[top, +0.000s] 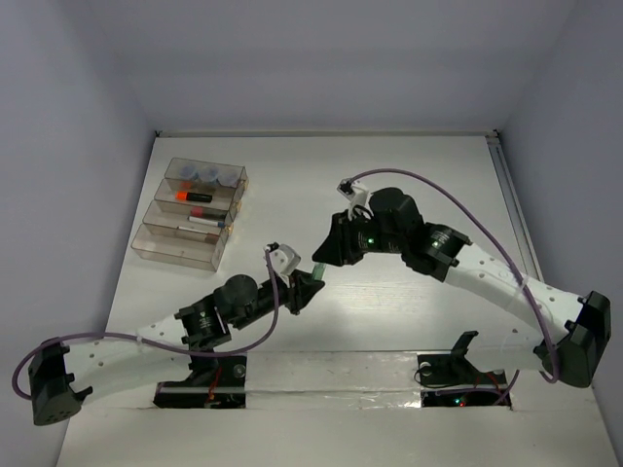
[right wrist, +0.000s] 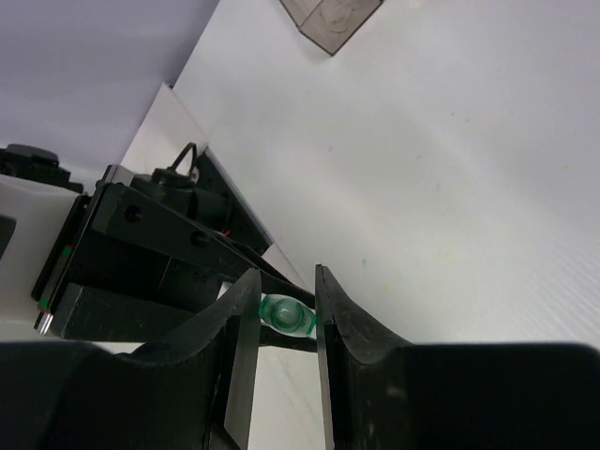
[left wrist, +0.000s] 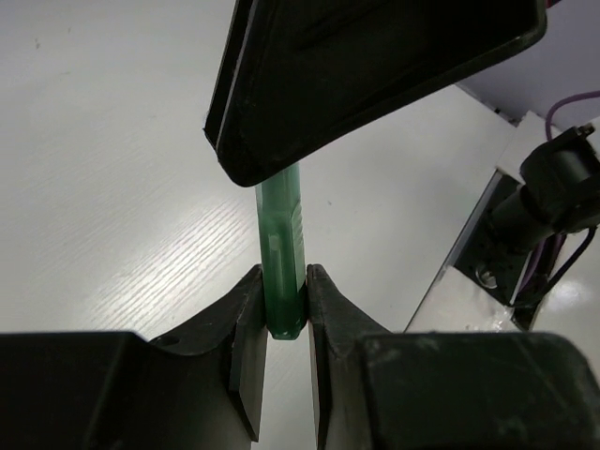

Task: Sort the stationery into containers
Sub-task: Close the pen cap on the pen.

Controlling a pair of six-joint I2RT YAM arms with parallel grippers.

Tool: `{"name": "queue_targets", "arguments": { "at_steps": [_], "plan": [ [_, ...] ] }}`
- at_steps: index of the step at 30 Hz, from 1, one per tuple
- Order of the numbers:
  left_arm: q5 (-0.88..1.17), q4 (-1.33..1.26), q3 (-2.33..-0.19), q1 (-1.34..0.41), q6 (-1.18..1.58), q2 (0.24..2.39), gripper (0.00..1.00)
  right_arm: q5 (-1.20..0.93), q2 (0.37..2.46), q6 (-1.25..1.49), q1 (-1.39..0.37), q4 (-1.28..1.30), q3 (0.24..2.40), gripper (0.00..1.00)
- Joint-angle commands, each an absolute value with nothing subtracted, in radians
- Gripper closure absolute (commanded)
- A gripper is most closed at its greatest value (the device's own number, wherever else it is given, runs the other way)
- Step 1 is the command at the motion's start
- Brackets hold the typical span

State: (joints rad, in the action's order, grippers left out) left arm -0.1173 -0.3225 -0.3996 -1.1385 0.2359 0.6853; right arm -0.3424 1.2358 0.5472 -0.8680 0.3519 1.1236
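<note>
My left gripper swings outward, to its left in the top view, over the empty bottom of the container's near section (top: 177, 249) next and releases the marker (top: 317, 267).
A pale green marker (top: 317, 267) is held in the air between both grippers above the table's middle. My left gripper (top: 310, 282) is shut on its lower end; the left wrist view shows the marker (left wrist: 281, 234) pinched between the jaws of the left gripper (left wrist: 284, 277). My right gripper (top: 326, 255) closes on the other end; in the right wrist view the marker's cap (right wrist: 286, 314) touches both jaws of the right gripper (right wrist: 287, 281). The clear containers (top: 156, 243) stand at the back left, holding an orange highlighter (top: 185, 197), a pen (top: 206, 221) and grey-blue pots (top: 206, 174).
The table's right edge has a white rail (top: 511, 195). The arm bases (top: 204, 375) sit at the near edge. A corner of the containers (right wrist: 328, 19) shows at the top of the right wrist view. Purple cables (top: 428, 185) loop over the arms.
</note>
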Motion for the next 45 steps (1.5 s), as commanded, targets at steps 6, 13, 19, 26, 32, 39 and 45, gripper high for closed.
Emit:
{"name": "queue_targets", "arguments": {
  "at_steps": [6,13,19,26,32,39,45],
  "plan": [
    [-0.166,-0.611,-0.569,-1.144,0.180,0.681,1.00,-0.270,1.275,0.595,-0.996,0.313,0.936,1.00],
    [-0.153,-0.595,-0.604,-1.115,0.173,0.710,1.00,-0.270,1.270,0.663,-1.025,0.180,0.761,1.00],
    [-0.115,-0.632,-0.609,-1.094,0.196,0.732,1.00,-0.282,1.292,0.703,-1.043,0.100,0.693,1.00],
    [-0.055,-0.656,-0.630,-1.031,0.222,0.756,1.00,-0.256,1.339,0.741,-1.103,0.045,0.654,1.00],
    [-0.014,-0.678,-0.620,-0.971,0.268,0.769,1.00,-0.177,1.362,0.762,-1.152,0.051,0.672,1.00],
    [0.034,-0.664,-0.606,-0.873,0.319,0.726,1.00,-0.141,1.393,0.775,-1.163,0.084,0.689,1.00],
    [0.066,-0.660,-0.589,-0.873,0.325,0.721,1.00,-0.075,1.339,0.782,-1.163,0.103,0.686,0.99]
  ]
}}
